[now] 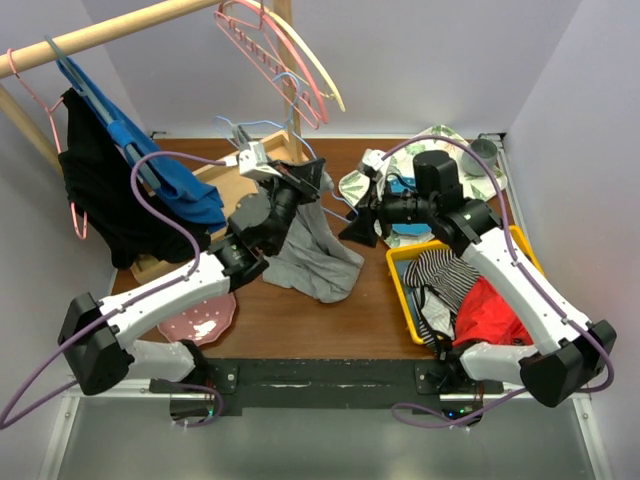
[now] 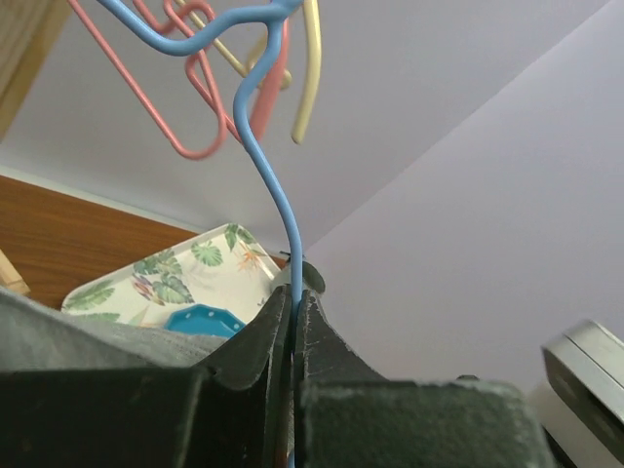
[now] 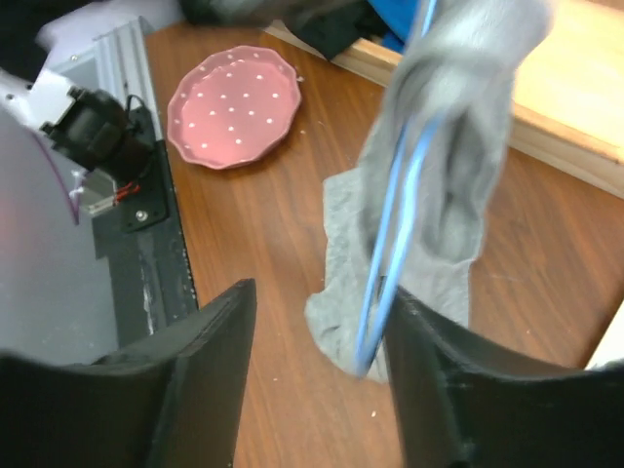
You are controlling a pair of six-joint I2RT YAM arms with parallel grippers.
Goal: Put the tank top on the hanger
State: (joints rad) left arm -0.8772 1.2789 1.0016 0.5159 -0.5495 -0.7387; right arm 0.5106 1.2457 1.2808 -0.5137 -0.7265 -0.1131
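The left gripper lifts the hanger's hook over the wooden bar's empty part (image 1: 108,27) next and releases it. That part lies above, to the left in the top view.
My left gripper (image 1: 303,180) is shut on the wire of the thin pale-blue hanger (image 1: 262,123); in the left wrist view the wire (image 2: 278,175) rises out of the closed jaws (image 2: 292,294) towards its hook. The light-grey tank top (image 1: 315,255) hangs from the hanger, its lower part resting on the wooden table. My right gripper (image 1: 362,215) is open just right of the garment. In the right wrist view its jaws (image 3: 320,292) stand wide apart, the hanger's end (image 3: 385,263) and the draped tank top (image 3: 444,175) just ahead near the right finger.
A yellow bin (image 1: 398,280) at the right holds striped and red garments. A pink dotted plate (image 1: 205,320) lies front left. A leaf-patterned tray (image 1: 445,140) lies at the back. Pink and cream hangers (image 1: 275,45) and dark garments (image 1: 110,190) hang from the wooden rail.
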